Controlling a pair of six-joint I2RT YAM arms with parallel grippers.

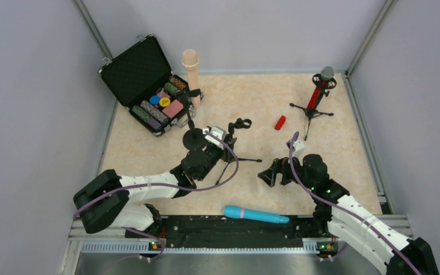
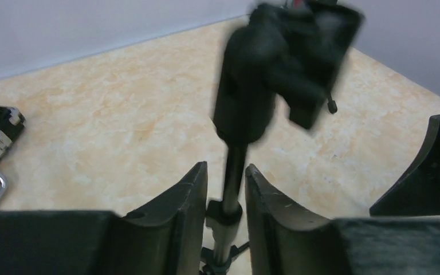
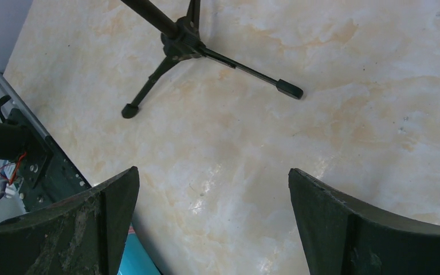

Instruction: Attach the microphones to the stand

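I should next swing my right gripper back and down onto the cyan-blue microphone's thick head (image 1: 232, 211), as that lies below it, to its left in the top view.
An empty black tripod stand (image 1: 239, 124) stands mid-table, its clip (image 2: 286, 51) blurred at the top of the left wrist view. My left gripper (image 1: 220, 143) (image 2: 227, 166) straddles the stand's thin pole (image 2: 234, 172), jaws barely apart with a sliver of gap beside the pole. The cyan-blue microphone (image 1: 256, 215) (image 3: 140, 258) lies by the front edge. My right gripper (image 1: 273, 172) (image 3: 212, 170) hovers wide open and empty over bare table, just right of the tripod's legs (image 3: 177, 43). The beige microphone (image 1: 191, 64) and the red microphone (image 1: 322, 86) each sit upright in other stands.
An open black case (image 1: 149, 86) of poker chips sits at the back left. A small red block (image 1: 279, 122) lies between the two tripods. Grey walls enclose the table on three sides, and a metal rail (image 1: 229, 245) runs along the front.
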